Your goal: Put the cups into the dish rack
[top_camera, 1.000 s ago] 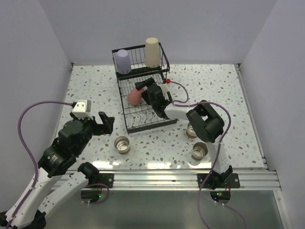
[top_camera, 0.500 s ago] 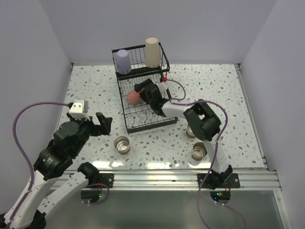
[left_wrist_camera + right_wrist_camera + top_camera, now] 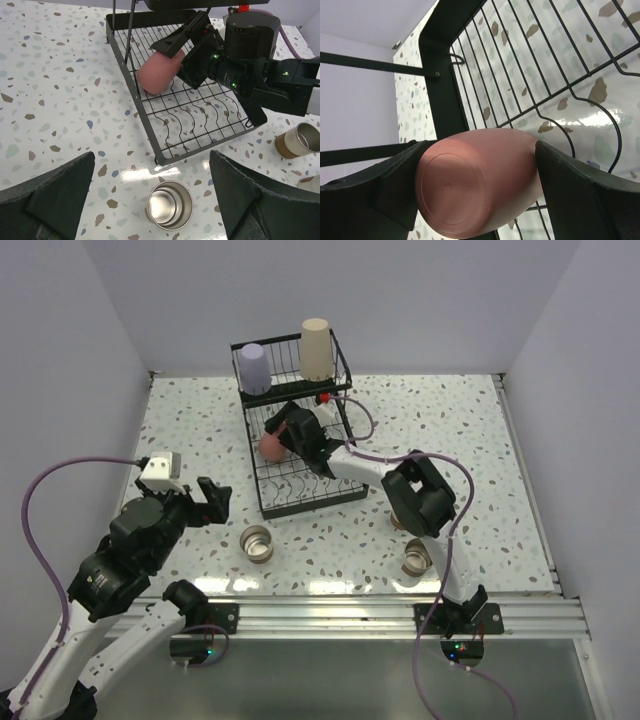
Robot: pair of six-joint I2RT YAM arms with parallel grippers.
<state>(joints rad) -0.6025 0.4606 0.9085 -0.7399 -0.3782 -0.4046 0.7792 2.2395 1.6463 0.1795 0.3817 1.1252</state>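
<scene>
The short metallic cup stands opening up below my left gripper, to the gripper's right in the top view. Next, my left gripper descends that way and closes on the cup's rim.
The black wire dish rack [image 3: 262, 502] stands at the table's middle back. A lavender cup [image 3: 254, 368] and a tall beige cup [image 3: 317, 348] stand upside down on its upper basket. My right gripper [image 3: 283, 432] is shut on the red-pink cup [image 3: 270, 448], which lies on its side, base outward, low over the lower tray's far left. The cup shows large in the right wrist view [image 3: 475, 185] between the fingers [image 3: 580, 200]. My left gripper [image 3: 152, 200] is open and empty above a short metallic cup [image 3: 170, 205]. The clear glass cup is out of view.
Three short tan-and-metallic cups stand on the table: one in front of the rack [image 3: 257, 542], one at front right [image 3: 418, 558], one partly behind the right arm [image 3: 400, 516]. White walls enclose the speckled table [image 3: 450, 420].
My right gripper has carried the red-pink cup slightly left along the lower tray. The rack has shifted slightly left. My left arm has drawn back a little.
</scene>
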